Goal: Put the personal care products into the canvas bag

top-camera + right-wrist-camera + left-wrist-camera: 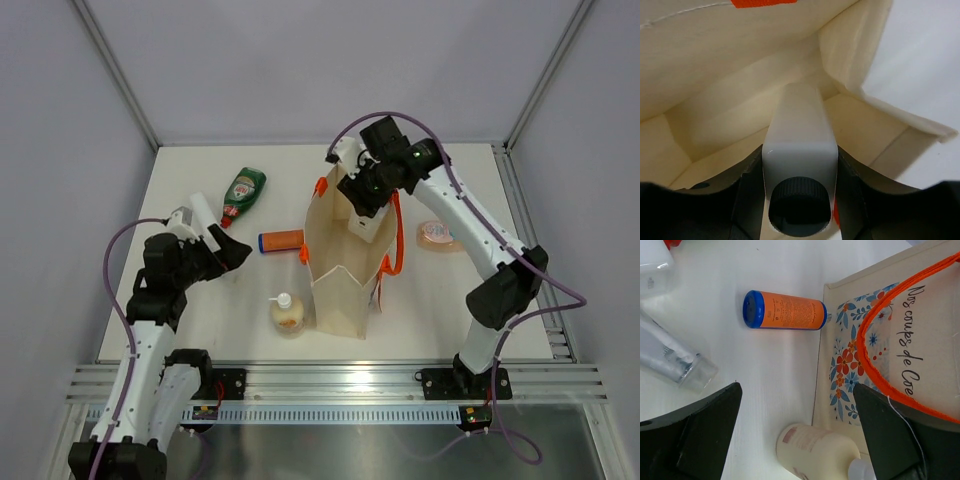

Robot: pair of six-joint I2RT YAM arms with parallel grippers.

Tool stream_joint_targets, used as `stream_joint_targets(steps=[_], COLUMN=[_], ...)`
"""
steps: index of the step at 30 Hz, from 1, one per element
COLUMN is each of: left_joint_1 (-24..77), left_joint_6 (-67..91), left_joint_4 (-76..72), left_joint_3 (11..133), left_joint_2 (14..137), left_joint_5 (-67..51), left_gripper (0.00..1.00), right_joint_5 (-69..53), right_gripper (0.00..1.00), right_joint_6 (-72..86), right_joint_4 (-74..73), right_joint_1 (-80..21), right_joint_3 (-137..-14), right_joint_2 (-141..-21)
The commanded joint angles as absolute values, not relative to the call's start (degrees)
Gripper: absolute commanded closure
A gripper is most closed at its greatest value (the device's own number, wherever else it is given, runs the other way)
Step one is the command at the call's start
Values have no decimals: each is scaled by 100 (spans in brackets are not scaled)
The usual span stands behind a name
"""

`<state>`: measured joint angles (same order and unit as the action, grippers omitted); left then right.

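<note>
I will next move my right gripper down toward the inside bottom of the bag to release the bottle. The white black-capped bottle (362,222) already points base-first through the bag's opening.
The canvas bag (340,275) stands upright mid-table, and its printed side shows in the left wrist view (920,340). My right gripper (367,190) is shut on the white black-capped bottle (362,222) and holds it in the bag's open mouth. In the right wrist view the bottle (800,130) points down into the bag (715,75), between my right gripper's fingers (800,185). My left gripper (228,250) is open and empty; in its own view it (796,405) hangs over the table left of the bag. An orange cylinder (281,241) (785,311) and a cream pump bottle (287,313) (817,450) sit left of the bag.
A green red-capped bottle (243,192) lies at the back left. A pink clear bottle (437,236) lies right of the bag. A white tube (670,357) lies at the left of the left wrist view. Grey walls enclose the table.
</note>
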<state>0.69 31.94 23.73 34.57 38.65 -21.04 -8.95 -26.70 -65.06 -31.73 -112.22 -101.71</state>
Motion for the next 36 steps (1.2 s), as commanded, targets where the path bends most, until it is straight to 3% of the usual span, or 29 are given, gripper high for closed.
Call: stream_joint_targets(steps=[1, 4, 7, 8, 9, 10, 12, 13, 16, 23, 27, 30, 34, 36], left_joint_1=[44, 44, 96, 166, 219, 289, 544, 649, 1054, 1362, 1424, 1581, 1906, 2109], left_joint_6=[3033, 2857, 2629, 2558, 2479, 2383, 1926, 1777, 960, -1253, -2484, -3365, -4024, -4139], left_joint_4=[2065, 2267, 2311, 2312, 2338, 2390, 2443, 2513, 2663, 2760, 2426, 2522, 2926, 2936], left_joint_3=[3743, 4060, 4324, 4394, 4490, 4674, 4859, 4956, 5316, 5818, 5696, 5748, 6282, 6468], left_joint_2=[4322, 4657, 5009, 5088, 5254, 5343, 5614, 5695, 6046, 6434, 6539, 7021, 7987, 8513], left_joint_5=[-2416, -2434, -2321, -2277, -2181, -1997, -1847, -1689, -1539, -1819, -2547, -2953, -2866, -2621], left_gripper=[1, 1, 1, 1, 1, 1, 1, 1, 1, 1, 1, 1, 1, 2], right_joint_5=[586, 1133, 1178, 1152, 1056, 976, 653, 468, -226, -1677, -3280, -4529, -4886, -4948], right_gripper=[100, 100, 88, 80, 60, 50, 34, 21, 1, 1, 0, 1, 0, 1], right_joint_6=[-3198, -3304, -3244, -3208, -3182, -3103, -3041, -3024, -2936, -2953, -3172, -3558, -4445, -4491], right_joint_4=[-4915, -4623, -4588, -4623, -4675, -4754, -5053, -5184, -5773, -6986, -7321, -7155, -6479, -6136], right_joint_1=[-3436, -3463, -3463, -3463, -3463, -3463, -3463, -3463, -3454, -3191, -2342, -1725, -1240, -1195], right_joint_3=[-10987, -11047, -11057, -11048, -11057, -11074, -11179, -11249, -11696, -12594, -12894, -12070, -9772, -9196], right_joint_2=[-10230, -10529, -10705, -10731, -10740, -10740, -10679, -10635, -10424, -9889, -9450, -8747, -7622, -7051])
